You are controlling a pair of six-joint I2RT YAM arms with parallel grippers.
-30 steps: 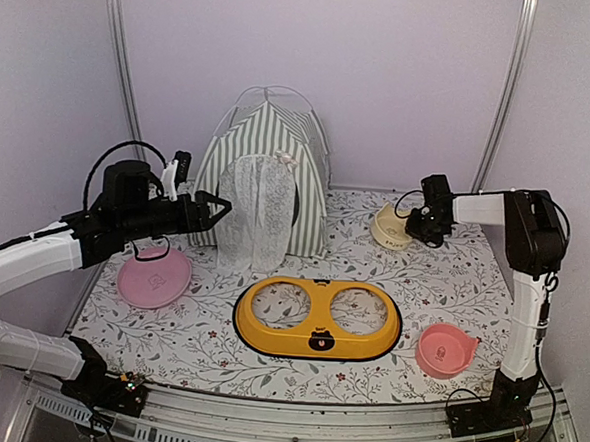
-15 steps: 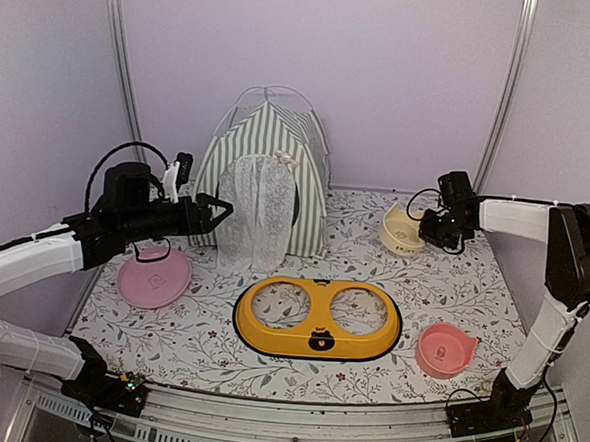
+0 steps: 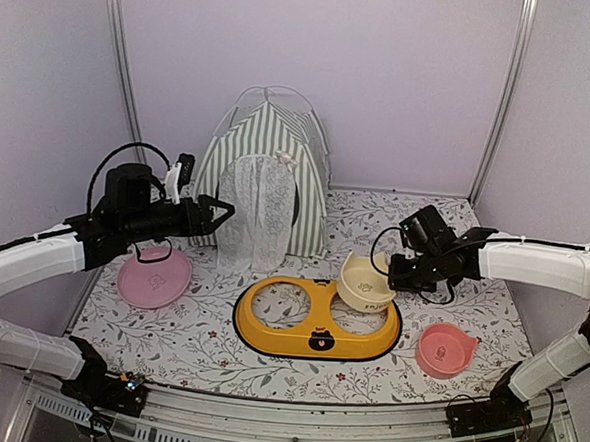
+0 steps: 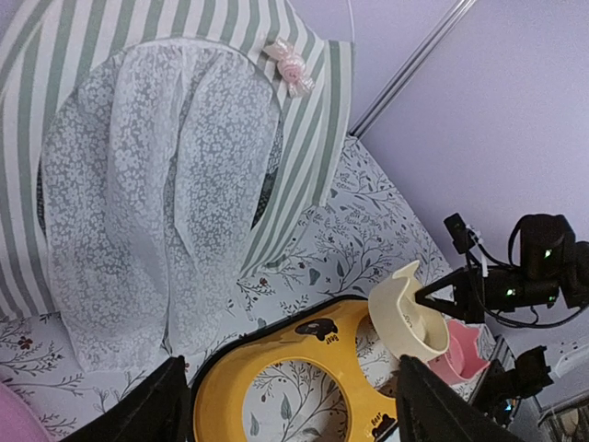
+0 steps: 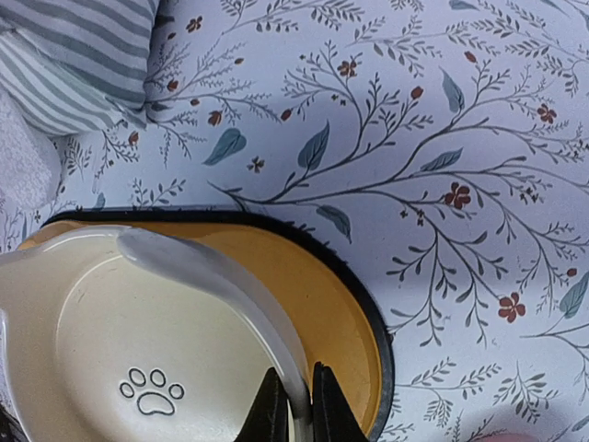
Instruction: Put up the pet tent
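The tray hole nearest the pink bowl is below the robot's right gripper, so the gripper should next lower the cream bowl it holds into that hole and let go of the cream bowl's rim.
The pet tent (image 3: 268,169) stands upright at the back of the mat, grey-green and white striped, its lace curtain (image 4: 147,212) hanging over the door. My left gripper (image 3: 220,210) hovers open just left of the curtain, nothing between its fingers (image 4: 156,410). My right gripper (image 3: 392,272) is shut on the rim of a cream bowl (image 3: 364,282), holding it tilted above the right hole of the yellow feeder tray (image 3: 268,330). The wrist view shows the cream bowl (image 5: 129,350) with a paw print, its rim pinched by my right gripper (image 5: 296,405).
A pink plate (image 3: 154,278) lies on the mat under the left arm. A pink bowl (image 3: 444,349) sits at the front right. The yellow feeder tray (image 4: 230,387) has two round holes. Walls and frame poles close in the back and sides.
The right arm has carried the cream bowl from the back right of the mat forward and left, to above the tray's right hole. The left arm has stayed still.
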